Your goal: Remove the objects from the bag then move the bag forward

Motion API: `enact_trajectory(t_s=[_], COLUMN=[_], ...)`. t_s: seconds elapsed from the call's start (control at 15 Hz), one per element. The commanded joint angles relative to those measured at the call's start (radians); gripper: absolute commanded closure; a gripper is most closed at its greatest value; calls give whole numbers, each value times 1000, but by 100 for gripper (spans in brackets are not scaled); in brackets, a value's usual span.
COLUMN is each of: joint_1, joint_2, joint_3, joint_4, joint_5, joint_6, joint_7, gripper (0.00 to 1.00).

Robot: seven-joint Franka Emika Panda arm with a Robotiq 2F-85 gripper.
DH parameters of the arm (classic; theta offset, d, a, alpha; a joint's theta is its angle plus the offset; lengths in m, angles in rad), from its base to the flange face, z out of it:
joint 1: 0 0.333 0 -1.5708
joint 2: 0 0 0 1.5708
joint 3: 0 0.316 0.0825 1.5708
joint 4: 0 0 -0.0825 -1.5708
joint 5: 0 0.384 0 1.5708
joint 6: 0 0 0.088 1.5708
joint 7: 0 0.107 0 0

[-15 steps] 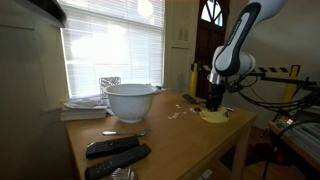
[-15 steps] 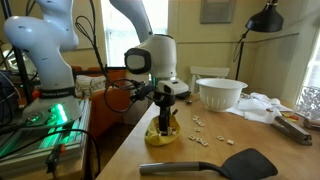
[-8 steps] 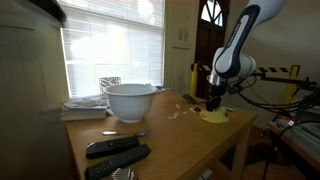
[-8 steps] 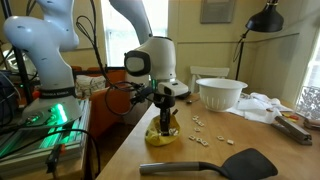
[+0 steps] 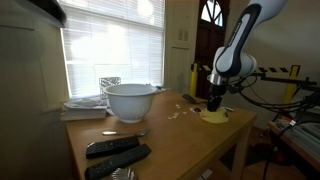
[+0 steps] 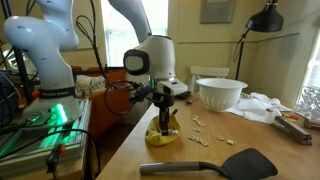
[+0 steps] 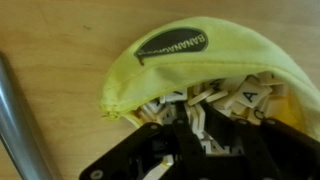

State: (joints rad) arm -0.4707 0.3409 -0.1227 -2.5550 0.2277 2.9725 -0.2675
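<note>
The robot will next raise its gripper out, move across toward the bowl, go down and let go at the bare wood among the loose tiles, which is past the bag's rim from the gripper.
A yellow banana-shaped bag (image 7: 170,45) lies open on the wooden table near its edge, seen in both exterior views (image 5: 213,117) (image 6: 158,139). Cream letter tiles (image 7: 250,97) fill its mouth. My gripper (image 7: 203,130) points straight down into the opening, its black fingers (image 7: 183,126) pressed together on a few tiles among the pile. From outside, the gripper (image 5: 216,103) (image 6: 164,124) stands directly over the bag with its tips inside.
Several loose tiles (image 6: 200,125) (image 5: 183,110) lie on the table beside the bag. A white bowl (image 5: 130,100) (image 6: 220,92) stands further along. Two black remotes (image 5: 115,152), a black spatula (image 6: 215,163) and papers (image 5: 85,105) lie elsewhere on the table.
The jaws have closed inside the bag's mouth onto the tiles. The arm and the bag have stayed in place.
</note>
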Motion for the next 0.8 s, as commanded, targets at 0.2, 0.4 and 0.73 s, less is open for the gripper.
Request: enact_trajectory(t_s=[0.2, 0.4, 0.73], joint_1=[60, 101, 172], joint_2=[-179, -200, -111], joint_3=[-52, -74, -95], joint_4=[-21, 22, 143], joint_5=[-35, -37, -85], joint_6=[-149, -162, -131], joint_7=[67, 107, 220], gripper=[95, 95, 95])
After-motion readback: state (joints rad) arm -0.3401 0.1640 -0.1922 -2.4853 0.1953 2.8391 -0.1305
